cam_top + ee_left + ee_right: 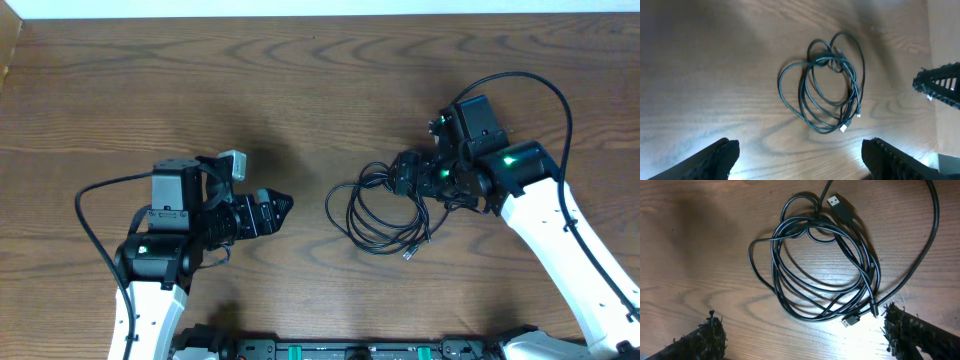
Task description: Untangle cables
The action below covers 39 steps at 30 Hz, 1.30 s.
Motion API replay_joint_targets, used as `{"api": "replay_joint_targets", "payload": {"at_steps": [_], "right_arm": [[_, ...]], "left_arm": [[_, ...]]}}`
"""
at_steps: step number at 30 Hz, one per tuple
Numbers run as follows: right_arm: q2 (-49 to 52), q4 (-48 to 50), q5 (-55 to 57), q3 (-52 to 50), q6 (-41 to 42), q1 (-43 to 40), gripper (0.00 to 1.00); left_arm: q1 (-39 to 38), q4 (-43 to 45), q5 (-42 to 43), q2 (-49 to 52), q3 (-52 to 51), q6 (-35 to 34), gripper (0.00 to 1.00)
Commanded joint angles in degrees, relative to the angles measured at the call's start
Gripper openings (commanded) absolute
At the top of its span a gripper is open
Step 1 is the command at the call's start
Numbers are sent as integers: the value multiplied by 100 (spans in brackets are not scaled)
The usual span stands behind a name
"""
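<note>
Several pieces of the cables run close together beside the USB plug [840,205]. My right gripper will move down and to the right in the wrist view onto them.
The cables [380,215] lie as one tangled bundle of thin black loops on the wooden table, right of centre. In the right wrist view the cables [820,265] show a USB plug [840,205] at the top and a smaller plug [852,320] at the lower right. My right gripper [402,178] hovers open over the bundle's upper right edge, and its fingers [700,340] straddle bare wood just below the loops. My left gripper [275,212] is open to the left of the bundle, apart from it. In the left wrist view the cables [830,85] lie ahead of its jaws.
A thicker black wire [932,230] of the right arm curves down past the bundle's right side. The right gripper [940,85] shows at the right edge of the left wrist view. The table's far edge [320,16] runs along the top.
</note>
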Motion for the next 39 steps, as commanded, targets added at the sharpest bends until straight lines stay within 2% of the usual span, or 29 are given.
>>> {"api": "replay_joint_targets", "payload": {"at_steps": [1, 6, 9, 12, 14, 17, 21, 24, 27, 29, 32, 33, 39], "right_arm": [[39, 26, 39, -37, 42, 50, 99], [140, 44, 46, -37, 39, 48, 97], [278, 59, 345, -37, 42, 52, 77], [518, 109, 1045, -37, 39, 87, 73], [861, 170, 1497, -37, -262, 153, 67], [1217, 162, 1460, -37, -750, 157, 55], [1720, 289, 1327, -37, -1001, 164, 47], [2184, 531, 883, -37, -1497, 168, 47], [2540, 708, 723, -37, -1567, 168, 47], [2778, 769, 721, -37, -1567, 168, 36], [3077, 815, 533, -37, -1567, 168, 9], [3139, 841, 444, -37, -1567, 168, 3], [3071, 927, 81, -33, -1572, 173, 1]], "left_arm": [[-17, -44, 52, -26, 24, 94, 85], [-17, -44, 50, -26, 24, 94, 85], [-17, -42, 50, -20, 24, 94, 85], [-17, -42, 9, -7, 24, 94, 85], [-17, -44, 9, 22, 24, 94, 85], [-17, -50, 11, 57, 24, 94, 85], [-17, -48, 9, 79, 24, 94, 85], [-17, -46, 9, 83, 24, 94, 85], [-17, -48, 9, 83, 24, 94, 85], [-17, -50, 11, 83, 24, 94, 85], [-17, -50, 11, 83, 24, 94, 85], [-17, -50, 11, 83, 24, 94, 85], [-17, -48, 11, 83, 24, 92, 85]]}}
